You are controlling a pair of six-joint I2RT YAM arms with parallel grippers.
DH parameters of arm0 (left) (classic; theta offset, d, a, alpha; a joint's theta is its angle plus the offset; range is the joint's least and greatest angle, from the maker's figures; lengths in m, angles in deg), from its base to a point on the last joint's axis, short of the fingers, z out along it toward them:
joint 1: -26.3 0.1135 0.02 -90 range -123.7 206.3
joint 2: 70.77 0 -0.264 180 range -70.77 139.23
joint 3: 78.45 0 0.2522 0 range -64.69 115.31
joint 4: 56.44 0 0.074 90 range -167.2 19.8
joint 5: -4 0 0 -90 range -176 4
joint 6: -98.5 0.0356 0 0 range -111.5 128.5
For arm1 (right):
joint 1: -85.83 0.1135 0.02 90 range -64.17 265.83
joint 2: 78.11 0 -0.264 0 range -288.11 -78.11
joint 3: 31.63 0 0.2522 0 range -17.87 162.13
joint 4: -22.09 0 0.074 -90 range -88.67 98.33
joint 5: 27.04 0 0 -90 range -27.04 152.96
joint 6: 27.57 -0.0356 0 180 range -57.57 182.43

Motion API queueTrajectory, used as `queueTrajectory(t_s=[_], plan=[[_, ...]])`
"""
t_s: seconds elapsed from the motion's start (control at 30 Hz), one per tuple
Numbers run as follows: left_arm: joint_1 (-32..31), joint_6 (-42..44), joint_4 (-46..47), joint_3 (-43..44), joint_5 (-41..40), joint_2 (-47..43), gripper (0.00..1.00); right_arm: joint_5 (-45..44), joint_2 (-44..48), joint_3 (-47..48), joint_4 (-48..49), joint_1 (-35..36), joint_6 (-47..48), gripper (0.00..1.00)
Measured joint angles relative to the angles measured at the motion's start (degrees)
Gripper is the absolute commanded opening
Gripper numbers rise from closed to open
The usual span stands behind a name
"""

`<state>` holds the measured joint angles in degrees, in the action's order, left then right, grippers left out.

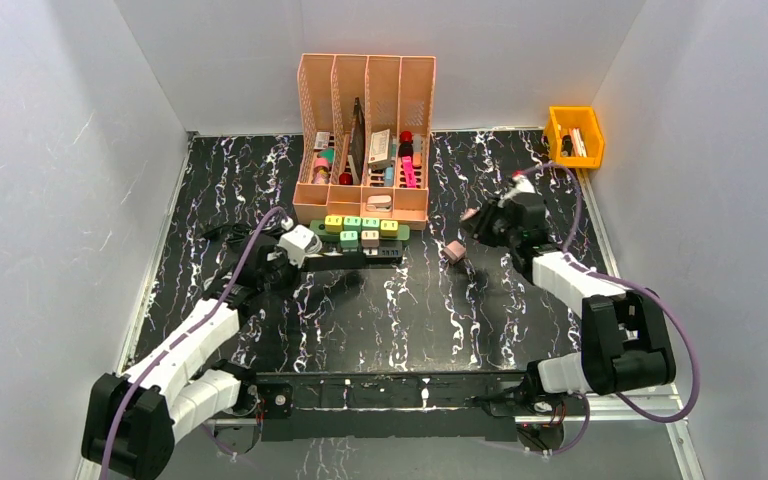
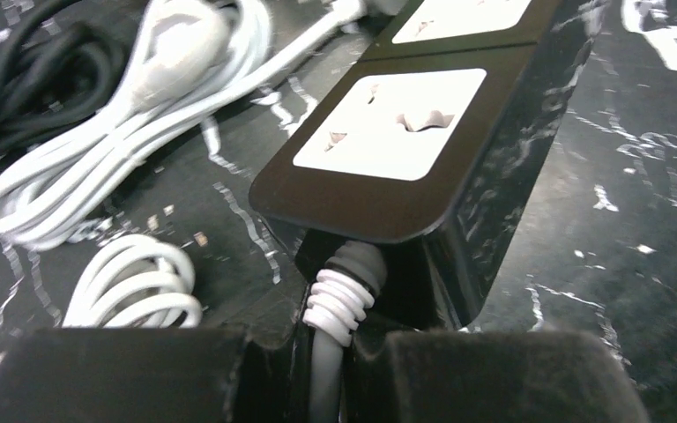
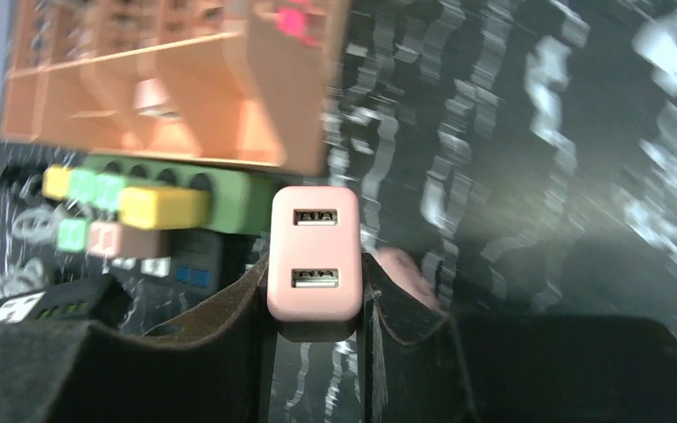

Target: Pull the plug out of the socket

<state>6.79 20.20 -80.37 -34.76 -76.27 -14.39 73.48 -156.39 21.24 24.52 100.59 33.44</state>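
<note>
I will next move my right gripper down and back to bare tabletop beside another pink plug (image 1: pixel 465 264), to let go of its plug clear of the power strip (image 1: pixel 355 259).
A black power strip (image 1: pixel 355 259) with white socket faces (image 2: pixel 390 122) is held up in the air by my left gripper, in front of the organizer. My left gripper (image 1: pixel 296 248) is at its left end. In the left wrist view the gripper (image 2: pixel 326 374) is shut on the strip's white cord (image 2: pixel 338 304), just behind the ribbed strain relief. My right gripper (image 1: pixel 468 232) is to the right of the strip, apart from it. It is shut on a pink two-port USB plug (image 3: pixel 313 256), which also shows in the top view (image 1: pixel 454 250). The plug's pins are hidden.
An orange desk organizer (image 1: pixel 365 140) with pens stands behind the strip. Green and yellow blocks (image 1: pixel 360 228) lie at its foot. Coiled white cables (image 2: pixel 97 167) and black cables (image 2: pixel 18 79) lie left of the strip. A yellow bin (image 1: pixel 574 135) stands at the back right.
</note>
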Motion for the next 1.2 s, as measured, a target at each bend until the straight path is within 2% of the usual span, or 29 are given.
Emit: queueTrajectory(t_s=[0.13,0.3,0.4,0.53,0.67,0.77,0.8,0.83,0.9,1.1,1.13,1.2], plan=[[2.75,-2.67,0.94,-1.55,-7.52,-3.06,0.00,-0.42,-0.11,-4.44,-4.79,-7.61,-6.56,0.00],[11.96,-8.02,3.87,-1.90,-17.18,-4.92,0.00,2.27,-2.80,-5.18,-9.20,-7.74,-9.11,0.00],[14.82,-11.28,7.37,-1.90,-21.14,-4.94,0.00,5.25,-4.35,-5.11,-9.84,-7.45,-9.25,0.05],[16.09,-13.49,11.58,0.33,-23.32,-2.16,0.00,8.28,-7.67,-4.39,-11.21,-7.48,-8.48,0.22],[17.16,-15.34,15.17,8.07,-25.49,8.07,0.00,12.15,-10.01,-3.15,-11.28,-7.50,-8.00,0.42],[18.01,-16.44,16.59,14.05,-27.36,15.54,0.00,14.16,-10.40,-3.10,-11.15,-7.52,-7.85,0.69],[18.51,-16.59,17.07,16.59,-28.06,18.53,0.00,15.32,-10.34,-3.10,-10.91,-7.52,-8.00,0.83],[18.97,-16.61,17.68,18.40,-28.61,21.00,0.00,16.48,-10.01,-3.06,-10.25,-7.52,-8.02,0.90],[20.09,-16.17,19.12,22.14,-29.57,26.32,0.00,17.40,-8.83,-2.84,-9.92,-7.41,-7.39,0.98],[22.69,-9.70,23.65,26.60,-29.51,35.58,0.00,18.34,-6.58,-0.57,-13.03,-6.73,-3.98,0.98],[23.32,-7.85,23.96,27.28,-28.24,37.07,0.08,18.01,-6.01,0.33,-13.62,-6.32,-3.61,0.98],[24.59,-5.53,24.06,28.22,-25.90,39.23,0.36,16.28,-4.70,2.93,-14.88,-4.37,-2.38,0.98]])
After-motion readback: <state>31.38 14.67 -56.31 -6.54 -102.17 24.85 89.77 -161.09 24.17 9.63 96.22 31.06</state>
